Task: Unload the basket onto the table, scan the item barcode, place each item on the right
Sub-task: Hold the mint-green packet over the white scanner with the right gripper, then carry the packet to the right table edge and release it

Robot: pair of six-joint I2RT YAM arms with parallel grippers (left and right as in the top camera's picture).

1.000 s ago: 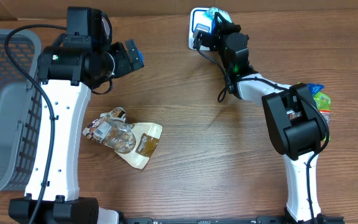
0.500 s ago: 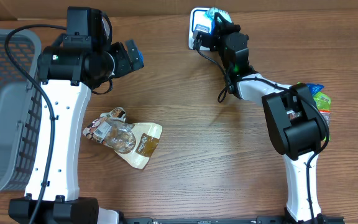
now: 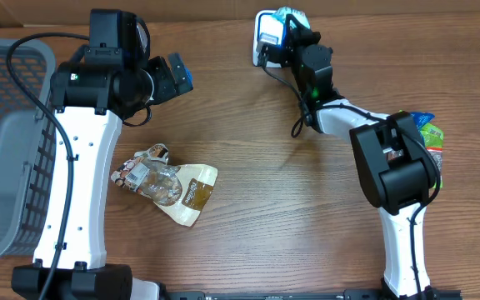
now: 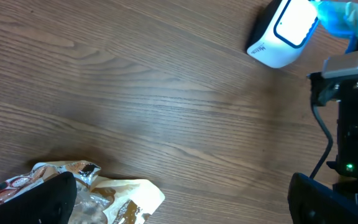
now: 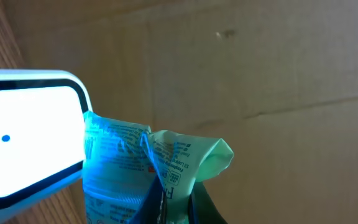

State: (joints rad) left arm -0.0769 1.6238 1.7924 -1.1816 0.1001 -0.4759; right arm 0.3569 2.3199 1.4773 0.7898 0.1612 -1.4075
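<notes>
The robot should next swing its right gripper back from the scanner (image 3: pixel 267 29) and release the packet beside the other packets, on their right, since they lie to its right in the overhead view.
The item is a green printed packet (image 5: pixel 143 163), its face lit blue by the white barcode scanner (image 5: pixel 23 143) that it is pressed up against. My right gripper (image 5: pixel 171 208) is shut on the packet's lower edge. From overhead, the right gripper (image 3: pixel 290 33) holds the packet (image 3: pixel 291 17) at the scanner (image 3: pixel 267 29) by the table's far edge. My left gripper (image 3: pixel 161 83) hangs open above the table's left half with nothing between its fingers. In the left wrist view the scanner (image 4: pixel 284 31) and the blue-lit packet (image 4: pixel 344 15) sit at the top right.
A crumpled tan and silver snack bag (image 3: pixel 169 183) lies on the wood below the left gripper. A grey mesh basket (image 3: pixel 7 125) fills the left edge. More packets (image 3: pixel 430 137) lie at the right edge. A cardboard wall (image 5: pixel 260 74) stands behind the scanner.
The right gripper and packet have shifted very slightly toward the scanner. The left arm has not moved.
</notes>
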